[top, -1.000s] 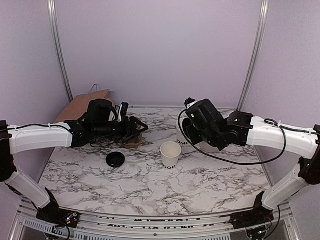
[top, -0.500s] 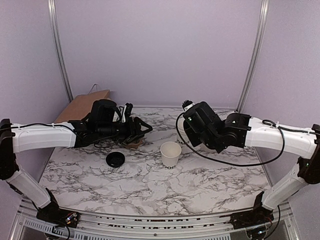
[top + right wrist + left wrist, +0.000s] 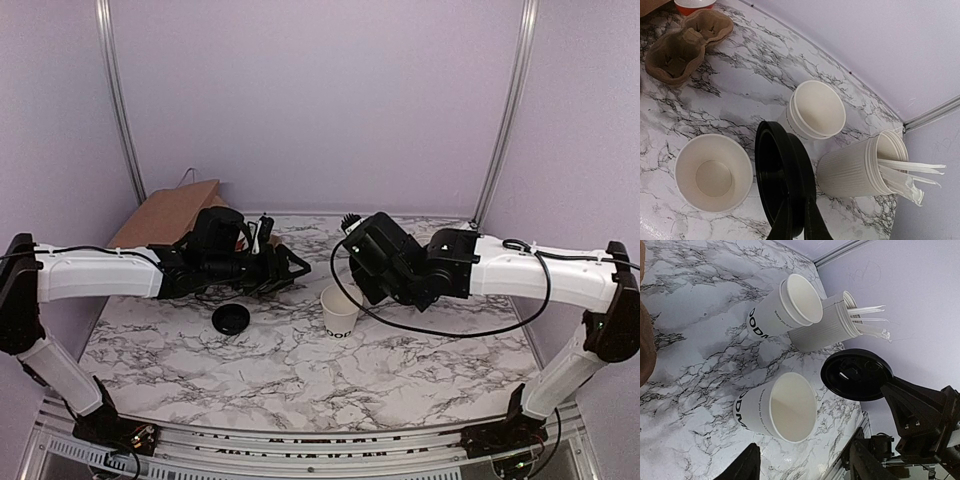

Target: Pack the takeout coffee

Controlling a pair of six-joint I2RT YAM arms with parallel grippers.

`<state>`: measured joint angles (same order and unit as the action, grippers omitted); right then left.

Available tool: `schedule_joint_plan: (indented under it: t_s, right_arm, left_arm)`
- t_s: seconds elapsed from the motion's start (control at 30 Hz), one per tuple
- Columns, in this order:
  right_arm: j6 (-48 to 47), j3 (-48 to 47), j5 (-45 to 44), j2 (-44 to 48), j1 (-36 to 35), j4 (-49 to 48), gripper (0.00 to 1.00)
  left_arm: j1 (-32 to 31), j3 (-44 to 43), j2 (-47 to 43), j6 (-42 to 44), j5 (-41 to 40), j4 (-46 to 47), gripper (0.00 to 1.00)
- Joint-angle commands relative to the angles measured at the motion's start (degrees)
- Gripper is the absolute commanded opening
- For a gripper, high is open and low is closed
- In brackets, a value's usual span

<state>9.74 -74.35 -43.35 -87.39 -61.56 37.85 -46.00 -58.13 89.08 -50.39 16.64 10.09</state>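
Note:
My right gripper moves over the cup's uncovered opening (image 3: pixel 338 298) (image 3: pixel 714 173), to the left in the top view, and down to release the lid next, since the cup's opening is below it.
The takeout coffee cup (image 3: pixel 341 310), small and white with black lettering, stands open-topped mid-table; it also shows in the wrist views as the cup (image 3: pixel 775 407) and cup (image 3: pixel 714 172). My right gripper (image 3: pixel 801 212) is shut on the rim of a round black lid (image 3: pixel 782 180), holding it tilted on edge just right of and above the cup. The same lid (image 3: pixel 857 374) hangs in the left wrist view. My left gripper (image 3: pixel 805 465) is open and empty, hovering left of the cup, its fingers (image 3: pixel 747 466) apart.
A second black lid (image 3: pixel 231 319) lies flat on the table to the left. A stack of nested white cups (image 3: pixel 817 110) and a ribbed white tub of utensils (image 3: pixel 855 167) stand behind the cup. A cardboard cup carrier (image 3: pixel 687 45) and brown paper bag (image 3: pixel 170 210) sit at back left.
The right arm has swung left, carrying the black lid toward the cup. The left gripper has moved right toward the cup, still open.

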Motion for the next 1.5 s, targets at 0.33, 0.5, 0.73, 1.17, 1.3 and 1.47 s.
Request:
schedule_joint_plan:
  t_s: [0.33,0.5,0.73,1.17,1.3,1.47]
  right_arm:
    - [0.1,-5.0,-2.7,-5.0,-2.5,2.3,0.02]
    - [0.3,-6.3,-5.8,-6.8,-3.6,3.6,0.03]
    - [1.2,-7.0,-8.9,-7.4,-3.9,4.7,0.03]
    - [0.7,-5.9,-9.2,-9.1,-3.9,3.3,0.06]
    - [0.2,-5.9,-9.0,-9.5,-3.9,2.6,0.07]
    - [-0.2,-6.3,-8.6,-9.8,-3.9,2.3,0.07]
  left_arm:
    - [-0.6,0.3,0.5,0.5,-0.3,1.4,0.61]
    - [-0.6,0.4,0.5,0.6,-0.3,1.4,0.61]
    - [-0.6,0.8,0.2,0.7,-0.5,1.4,0.61]
    - [-0.6,1.0,0.5,0.8,-0.4,1.4,0.61]
    - [-0.6,1.6,0.9,1.2,-0.1,1.3,0.6]
    - [-0.7,2.4,2.3,1.7,0.6,0.7,0.54]
